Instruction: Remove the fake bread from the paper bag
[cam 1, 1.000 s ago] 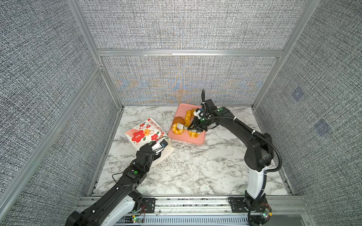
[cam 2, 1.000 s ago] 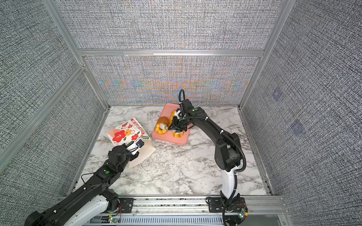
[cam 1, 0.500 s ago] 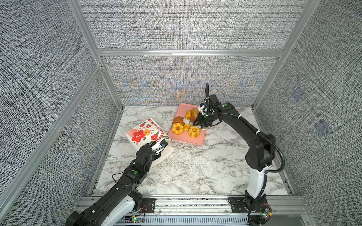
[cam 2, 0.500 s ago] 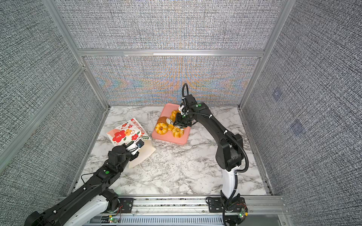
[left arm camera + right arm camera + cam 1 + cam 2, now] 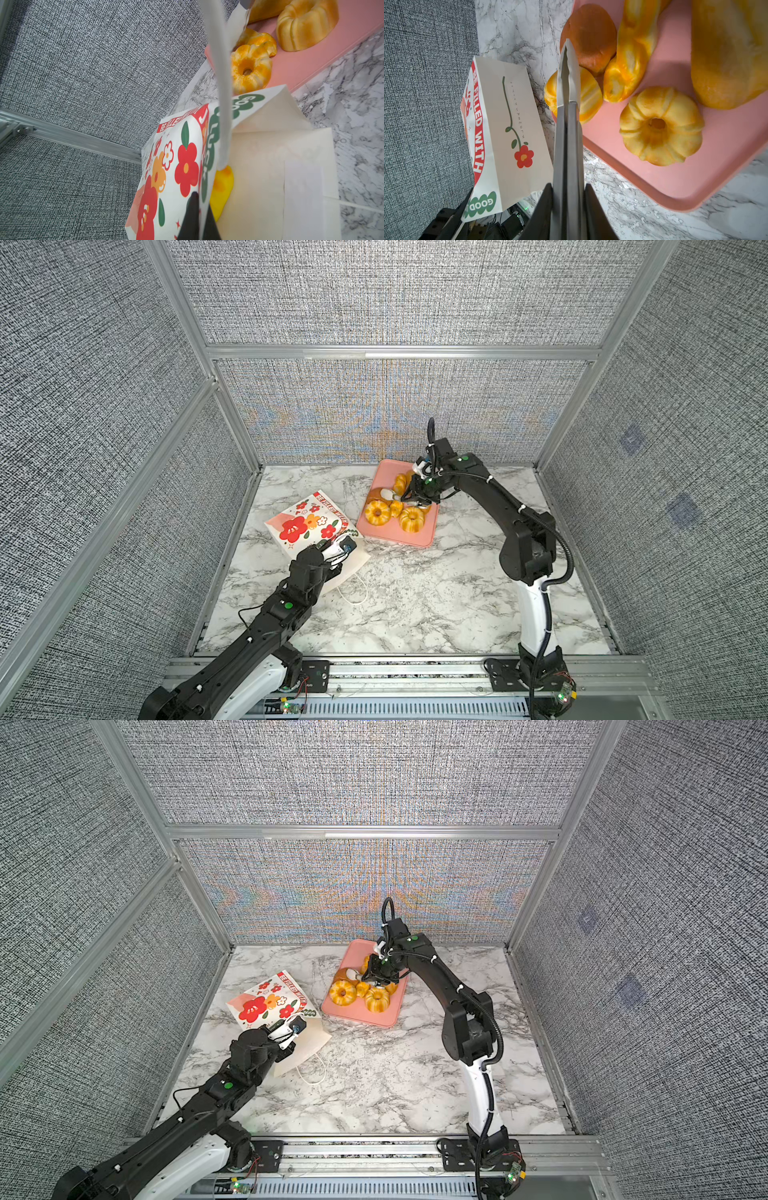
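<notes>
I will pull my right gripper back off the tray and let the tongs spread open, still held, at the bag's opening (image 5: 357,556), which lies back from the gripper. The yellow bread is still inside.
The paper bag (image 5: 307,522) (image 5: 266,1002) lies on its side on the marble table, left of centre. My left gripper (image 5: 329,556) (image 5: 286,1036) (image 5: 199,207) is shut on its wall at the open mouth. One yellow piece of fake bread (image 5: 222,187) shows inside the bag. Several more pieces lie on the pink tray (image 5: 395,536) (image 5: 357,1017) (image 5: 695,176), among them two ring cakes (image 5: 377,512) (image 5: 411,519) and a brown bun (image 5: 589,35). My right gripper (image 5: 419,499) (image 5: 376,979) (image 5: 568,187) is shut on metal tongs (image 5: 568,83). The tongs are closed and empty above the tray's bread.
A white cord handle (image 5: 353,593) of the bag trails on the table toward the front. The tray sits near the back wall, just right of the bag. Grey fabric walls with aluminium rails enclose the table on three sides.
My right gripper with the tongs has shifted slightly over the tray. The left gripper and the bag have stayed where they were.
</notes>
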Controlling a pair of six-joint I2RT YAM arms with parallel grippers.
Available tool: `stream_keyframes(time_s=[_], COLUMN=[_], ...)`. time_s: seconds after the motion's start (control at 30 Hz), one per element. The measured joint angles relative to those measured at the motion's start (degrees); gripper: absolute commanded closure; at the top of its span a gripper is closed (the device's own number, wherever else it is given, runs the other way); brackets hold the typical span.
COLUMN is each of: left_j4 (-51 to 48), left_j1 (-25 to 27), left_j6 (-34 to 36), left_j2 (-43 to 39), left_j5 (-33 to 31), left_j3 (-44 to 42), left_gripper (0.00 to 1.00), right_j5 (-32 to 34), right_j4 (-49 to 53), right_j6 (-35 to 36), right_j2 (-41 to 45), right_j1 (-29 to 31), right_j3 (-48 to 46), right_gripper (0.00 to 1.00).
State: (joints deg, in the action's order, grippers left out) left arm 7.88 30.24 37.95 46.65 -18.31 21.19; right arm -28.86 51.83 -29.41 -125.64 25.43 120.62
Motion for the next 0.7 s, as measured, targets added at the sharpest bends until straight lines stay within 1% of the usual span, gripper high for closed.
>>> stream_keyframes(time_s=[0.2, 0.4, 0.57, 0.7], left_j4=[0.0, 0.2, 0.2, 0.2], left_j1=[0.0, 0.0, 0.0, 0.0], left_j6=[0.0, 0.0, -0.1, -0.4], left_j2=[-0.2, -0.7, -0.6, -0.5], left_j5=[0.0, 0.0, 0.0, 0.0], left_j3=[0.0, -0.1, -0.1, -0.1], left_gripper=[1.00, 1.00, 1.00, 1.00], right_j5=[0.2, 2.3, 6.5, 10.2], right_j4=[-0.2, -1.9, -1.3, -1.4], right_j6=[0.2, 0.2, 1.2, 3.2], right_j2=[3.7, 8.9, 11.7, 17.4], right_j1=[0.7, 1.6, 1.6, 1.6], right_j3=[-7.4, -14.8, -15.9, -17.5], right_gripper=[1.00, 1.00, 1.00, 0.99])
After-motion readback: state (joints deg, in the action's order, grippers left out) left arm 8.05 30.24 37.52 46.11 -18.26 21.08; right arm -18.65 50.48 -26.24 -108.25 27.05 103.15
